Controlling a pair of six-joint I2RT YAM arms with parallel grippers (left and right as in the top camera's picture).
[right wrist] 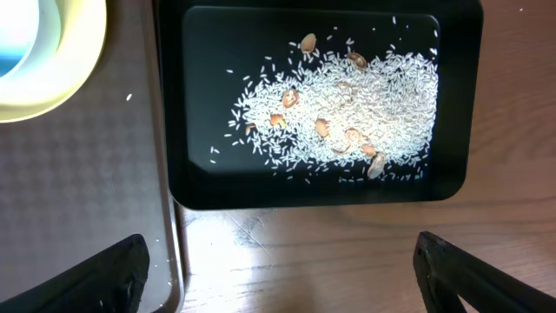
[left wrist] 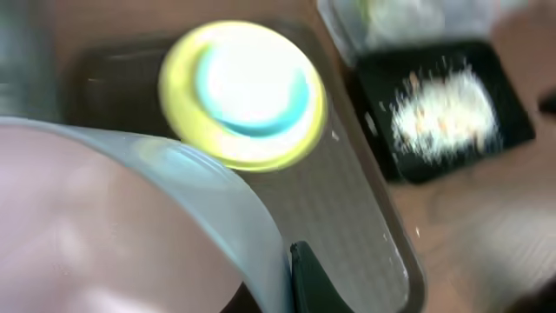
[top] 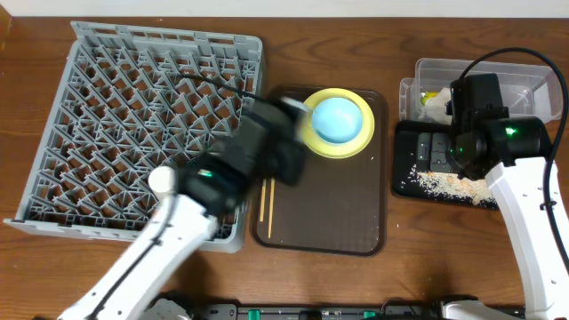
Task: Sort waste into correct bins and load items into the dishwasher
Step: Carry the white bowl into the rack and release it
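The small white bowl (left wrist: 104, 226) tilts over the grey dish rack (top: 107, 116) in my left gripper next. It then goes down beyond the white cup, where the rack's wires stand empty.
My left gripper (left wrist: 282, 287) is shut on the rim of the small white bowl (left wrist: 104, 226) and holds it above the brown serving tray (top: 338, 213), near the grey dish rack (top: 107, 116); the view is blurred. The light blue bowl (top: 340, 120) sits in the yellow plate (top: 316, 142) on that tray, with the chopsticks (top: 264, 203) at its left edge. My right gripper (right wrist: 287, 278) is open and empty over bare table just in front of the black tray (right wrist: 174, 104), which holds rice crumbs (right wrist: 347, 113). The clear tub (top: 524, 80) holds the white napkin (top: 436, 102).
The black tray (top: 404, 182) lies between the serving tray and the table's right side, with the tub behind it. My left arm (top: 178, 231) crosses the rack's front right corner. A few crumbs lie on the serving tray's right edge (right wrist: 87, 191).
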